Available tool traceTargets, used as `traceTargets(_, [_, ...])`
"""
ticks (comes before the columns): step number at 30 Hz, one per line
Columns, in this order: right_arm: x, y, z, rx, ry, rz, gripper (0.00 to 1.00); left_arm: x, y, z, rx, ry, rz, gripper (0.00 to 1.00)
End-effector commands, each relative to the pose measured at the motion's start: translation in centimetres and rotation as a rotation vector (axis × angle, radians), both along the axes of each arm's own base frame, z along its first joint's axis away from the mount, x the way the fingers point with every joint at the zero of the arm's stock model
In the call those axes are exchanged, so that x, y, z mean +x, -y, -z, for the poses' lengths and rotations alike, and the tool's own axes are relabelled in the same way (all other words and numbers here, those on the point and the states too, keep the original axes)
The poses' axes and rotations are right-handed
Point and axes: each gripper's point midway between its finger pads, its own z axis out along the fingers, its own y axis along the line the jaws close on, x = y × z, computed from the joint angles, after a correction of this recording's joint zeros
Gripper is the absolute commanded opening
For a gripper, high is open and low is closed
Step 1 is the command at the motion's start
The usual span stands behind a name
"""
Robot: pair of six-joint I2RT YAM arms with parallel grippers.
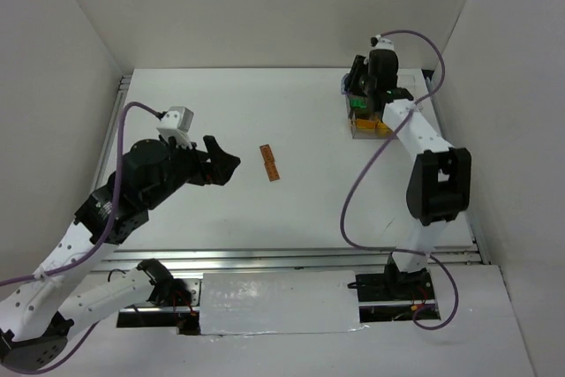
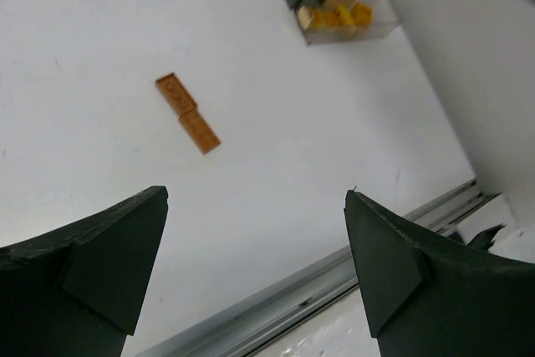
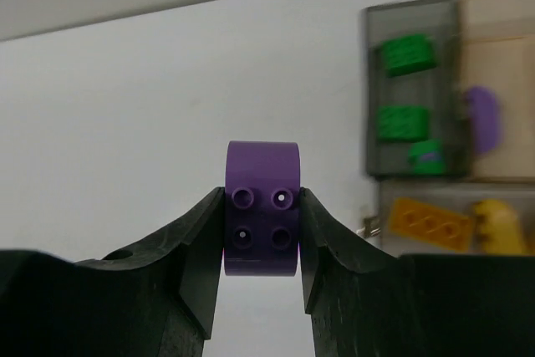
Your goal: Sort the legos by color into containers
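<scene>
A purple lego already lies on the tray's tan section [image 3: 500,48], so my right gripper should go to the right in the top view and down over there to release.
My right gripper [image 3: 262,223] is shut on a purple lego [image 3: 262,219] and holds it above the table, just beside the clear organiser tray [image 3: 371,89]. The tray holds green legos [image 3: 407,54], a purple one [image 3: 482,117] and yellow-orange ones [image 3: 428,223] in separate compartments. In the top view the right gripper [image 1: 364,86] hangs at the tray [image 1: 369,129] at the back right. Two brown legos [image 1: 270,162] lie end to end mid-table; they also show in the left wrist view [image 2: 187,112]. My left gripper [image 1: 226,161] is open and empty, left of them, above the table.
White walls enclose the table on three sides. A metal rail [image 1: 291,258] runs along the near edge. The right arm's purple cable [image 1: 362,183] loops over the table's right part. The tray also shows in the left wrist view [image 2: 378,28].
</scene>
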Motion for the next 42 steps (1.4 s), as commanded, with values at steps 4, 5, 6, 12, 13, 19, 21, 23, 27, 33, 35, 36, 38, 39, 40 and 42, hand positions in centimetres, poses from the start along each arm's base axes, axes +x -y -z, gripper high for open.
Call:
traceTargets(4, [8.0,11.3,0.7,-0.333,-0.067,0.368,0.00,0.0,0.3,6.2,0.156,-0.077,0.067,0.99])
traceTargets(5, [9.0,12.6,2.9,-0.351,-0.109,0.386,0.00,0.2,0.2,6.9,0.154,-0.102,0.051,1.00])
traceTargets(6, [9.5,13.1,3.3,-0.365,-0.120,0.388,0.00,0.3,0.2,7.3,0.160,-0.120,0.049,1.00])
traceTargets(12, [12.5,15.5,4.3,-0.451,-0.114,0.419,0.00,0.5,2.1,9.6,0.150,-0.194,0.122,0.99])
traceTargets(13, [12.8,15.8,4.0,-0.470,-0.105,0.424,0.00,0.5,2.2,9.9,0.149,-0.203,0.123,1.00])
traceTargets(19, [13.8,17.3,4.5,-0.533,-0.103,0.417,0.06,0.8,2.7,11.4,0.154,-0.248,0.131,0.99])
traceTargets(21, [13.8,19.0,5.1,-0.532,-0.114,0.418,0.11,0.6,2.9,11.3,0.144,-0.245,0.150,1.00])
traceTargets(23, [13.8,19.1,5.4,-0.520,-0.116,0.397,0.11,0.6,3.0,11.1,0.136,-0.238,0.152,1.00])
traceTargets(27, [13.9,18.7,6.1,-0.502,-0.119,0.368,0.17,0.3,3.2,11.1,0.130,-0.236,0.167,1.00])
traceTargets(33, [14.1,18.5,7.2,-0.490,-0.133,0.359,0.59,0.3,3.0,11.2,0.136,-0.238,0.160,1.00])
traceTargets(35, [14.1,18.4,7.2,-0.480,-0.133,0.359,0.62,0.3,2.9,11.3,0.139,-0.241,0.157,1.00])
traceTargets(36, [14.2,18.3,6.8,-0.477,-0.127,0.355,0.64,0.3,2.9,11.3,0.140,-0.242,0.157,0.99])
traceTargets(38, [14.3,18.2,6.3,-0.466,-0.116,0.355,0.65,0.4,3.0,11.4,0.140,-0.246,0.157,1.00])
traceTargets(39, [14.3,18.3,6.0,-0.464,-0.111,0.359,0.68,0.4,3.0,11.5,0.141,-0.249,0.155,1.00])
traceTargets(40, [14.3,18.2,5.7,-0.459,-0.104,0.356,0.68,0.4,3.0,11.5,0.142,-0.249,0.156,1.00])
traceTargets(42, [14.3,18.0,5.1,-0.445,-0.099,0.351,0.69,0.4,3.0,11.8,0.135,-0.257,0.148,1.00])
